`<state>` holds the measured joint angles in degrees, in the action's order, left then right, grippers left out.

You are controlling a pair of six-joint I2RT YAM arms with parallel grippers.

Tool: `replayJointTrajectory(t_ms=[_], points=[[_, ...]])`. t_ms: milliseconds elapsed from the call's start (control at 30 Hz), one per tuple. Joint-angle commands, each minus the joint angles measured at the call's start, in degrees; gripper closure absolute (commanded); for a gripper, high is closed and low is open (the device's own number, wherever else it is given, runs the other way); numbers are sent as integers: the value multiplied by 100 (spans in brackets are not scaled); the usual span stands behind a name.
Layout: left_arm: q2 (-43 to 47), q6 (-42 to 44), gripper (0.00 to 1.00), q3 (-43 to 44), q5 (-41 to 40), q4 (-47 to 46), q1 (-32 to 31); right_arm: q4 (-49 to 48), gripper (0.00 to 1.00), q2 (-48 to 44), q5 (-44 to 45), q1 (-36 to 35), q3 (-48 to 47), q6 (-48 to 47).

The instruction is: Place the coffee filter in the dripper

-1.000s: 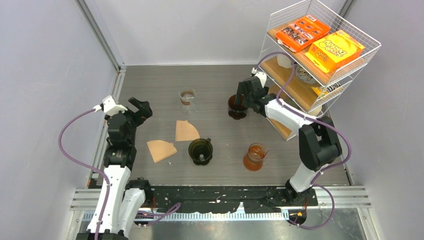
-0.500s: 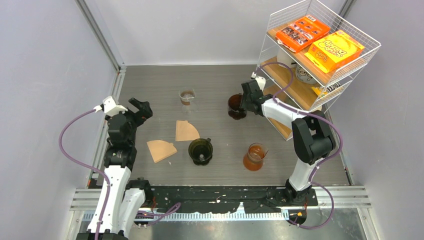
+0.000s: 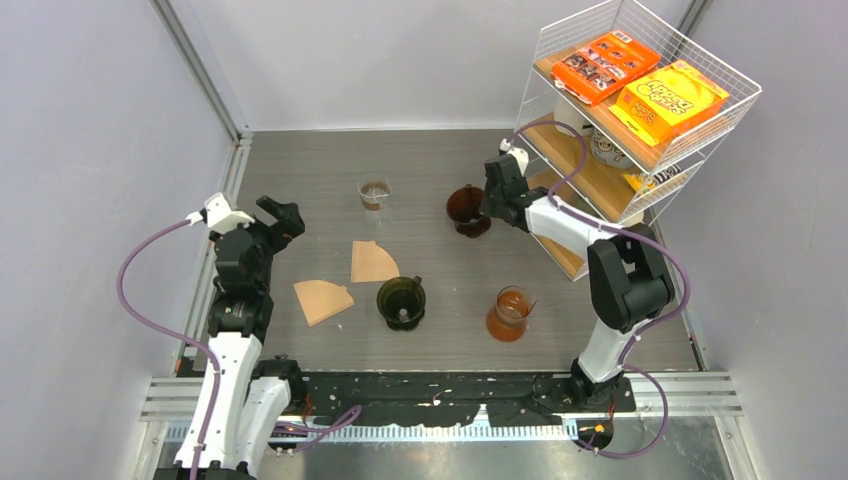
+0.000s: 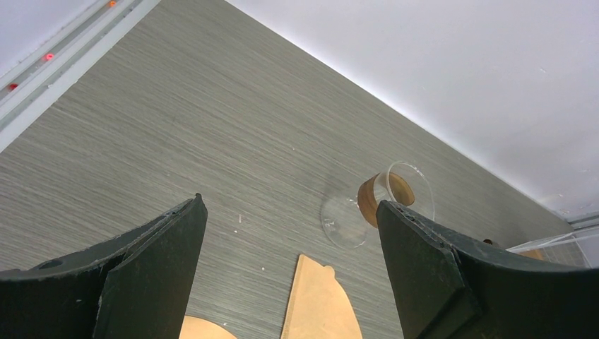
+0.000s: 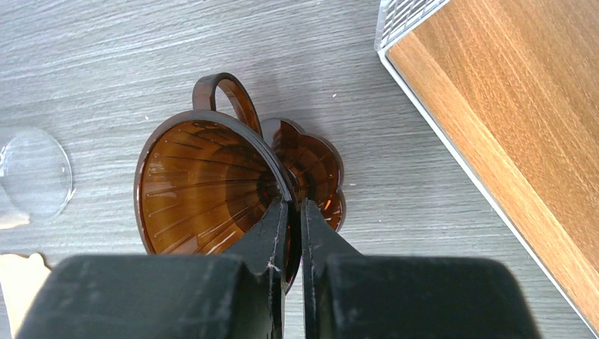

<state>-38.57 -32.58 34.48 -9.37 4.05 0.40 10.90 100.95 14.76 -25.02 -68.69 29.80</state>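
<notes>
The right gripper raises the dripper (image 3: 464, 207) next, brings it back over the amber glass cup's opening (image 3: 516, 301), lowers it and releases, since that lies back of the gripper.
The brown see-through dripper (image 3: 464, 207) (image 5: 205, 187) stands at the table's back middle, tipped a little. My right gripper (image 3: 490, 203) (image 5: 290, 205) is shut on the dripper's rim, one finger inside the cone and one outside. Two tan paper coffee filters lie flat: one (image 3: 373, 262) (image 4: 321, 304) at centre, the other (image 3: 322, 300) nearer the front left. My left gripper (image 3: 283, 220) (image 4: 289, 205) hangs open above the table left of the filters, holding nothing.
A dark funnel-shaped vessel (image 3: 401, 302) and an amber glass cup (image 3: 511, 314) stand toward the front. A small clear beaker (image 3: 375, 193) (image 4: 385, 205) stands behind the filters. A wire rack (image 3: 640, 90) with snack boxes rises at the right, its wooden shelf (image 5: 508, 106) close to the dripper.
My right gripper has closed from open onto the dripper's rim, and the dripper has shifted slightly left and tipped. The left arm has not moved.
</notes>
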Motion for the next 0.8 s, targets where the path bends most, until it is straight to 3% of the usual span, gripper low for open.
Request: replayJointTrajectory(t_ms=[0, 367, 767], points=[[81, 5, 1, -11, -57, -265, 21, 24, 95, -609, -475, -4, -10, -330], [113, -38, 1, -53, 23, -324, 25, 914, 95, -1419, -2149, -92, -45, -710], [180, -47, 1, -78, 152, -352, 21, 1804, 95, -2384, -3285, -1132, -236, -805]])
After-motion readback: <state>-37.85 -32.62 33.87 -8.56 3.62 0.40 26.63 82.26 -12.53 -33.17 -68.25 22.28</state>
